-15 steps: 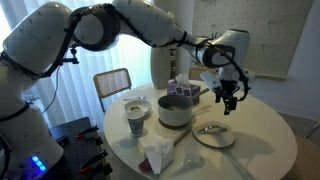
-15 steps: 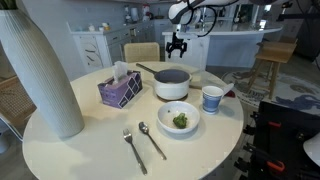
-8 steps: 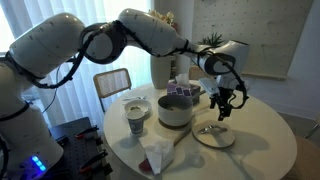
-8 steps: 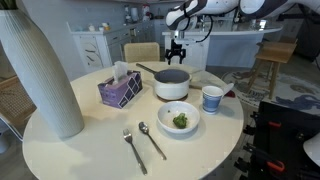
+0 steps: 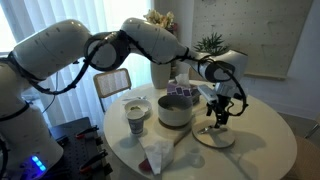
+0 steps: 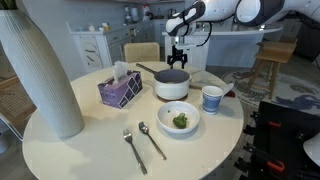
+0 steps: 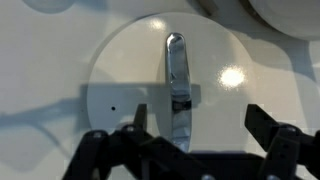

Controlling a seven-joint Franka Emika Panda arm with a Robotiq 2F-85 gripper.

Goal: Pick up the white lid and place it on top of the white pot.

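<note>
The near end of the handle (image 7: pixel 181 122) is off-centre between my open fingers. I should next lower my gripper and move it to the left in the wrist view, onto that end.
The white lid (image 5: pixel 213 136) lies flat on the table beside the white pot (image 5: pixel 175 111). In the wrist view the lid (image 7: pixel 120 75) fills the middle and has a shiny metal bar handle (image 7: pixel 176 70) at its centre. My gripper (image 5: pixel 221 113) hangs open just above the lid. Its two dark fingers (image 7: pixel 200 125) straddle the lower part of the handle without touching it. In an exterior view the pot (image 6: pixel 171 84) stands open with a long handle, and my gripper (image 6: pixel 178 55) is behind it. The lid is hidden there.
A purple tissue box (image 6: pixel 120 90), a blue-patterned cup (image 6: pixel 212 98), a bowl with greens (image 6: pixel 180 120), a fork and a spoon (image 6: pixel 150 140) share the round table (image 6: pixel 90 150). A tall white vase (image 6: pixel 40 70) stands at the near edge. A chair (image 5: pixel 112 82) stands behind.
My gripper has come down from above the table toward the lid and shifted slightly closer to the pot. It stays open. Nothing else moved.
</note>
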